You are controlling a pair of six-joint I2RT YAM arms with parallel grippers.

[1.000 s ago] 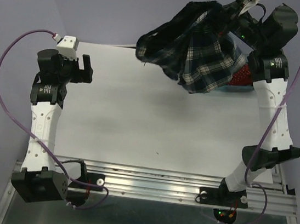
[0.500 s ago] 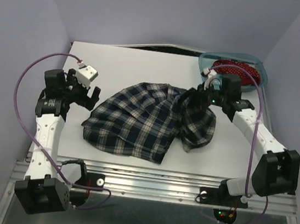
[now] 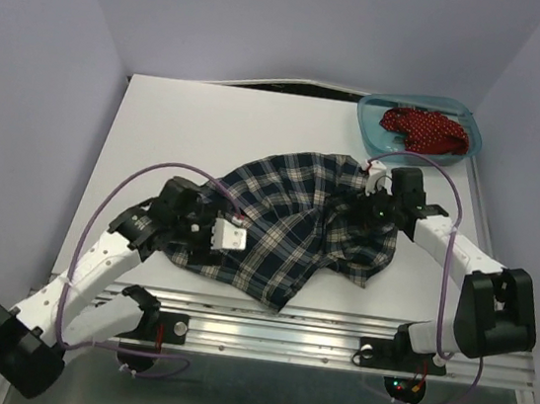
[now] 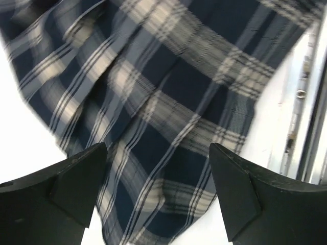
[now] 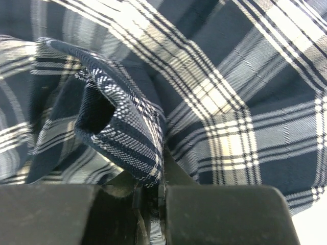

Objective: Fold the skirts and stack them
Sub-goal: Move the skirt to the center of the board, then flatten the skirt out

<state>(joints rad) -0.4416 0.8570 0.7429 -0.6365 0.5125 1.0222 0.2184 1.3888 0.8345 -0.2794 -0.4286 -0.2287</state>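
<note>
I should next keep my right gripper low over the skirt's rumpled plaid cloth [image 5: 196, 135], which is close below, and open the fingers to let go of the fold of waistband [image 5: 127, 122].
The navy-and-white plaid skirt [image 3: 282, 226] lies spread and rumpled on the white table, near the front edge. My right gripper [image 3: 364, 206] is shut on a fold of its waistband [image 5: 127, 122] at the skirt's right side. My left gripper [image 3: 208, 237] is open and hovers low over the skirt's left front corner [image 4: 168, 148], with its fingers [image 4: 71, 189] on either side of the cloth. The red dotted skirt [image 3: 422, 129] lies bunched in the teal tub at the back right.
The teal plastic tub [image 3: 368, 125] stands at the table's back right corner. The metal rail [image 3: 333, 325] runs along the front edge, just beyond the skirt's hem. Purple cables loop from both arms.
The plaid skirt came down from the air onto the table and shifted toward the front edge. My left arm swung in from the left onto its left corner. The right gripper kept its hold.
</note>
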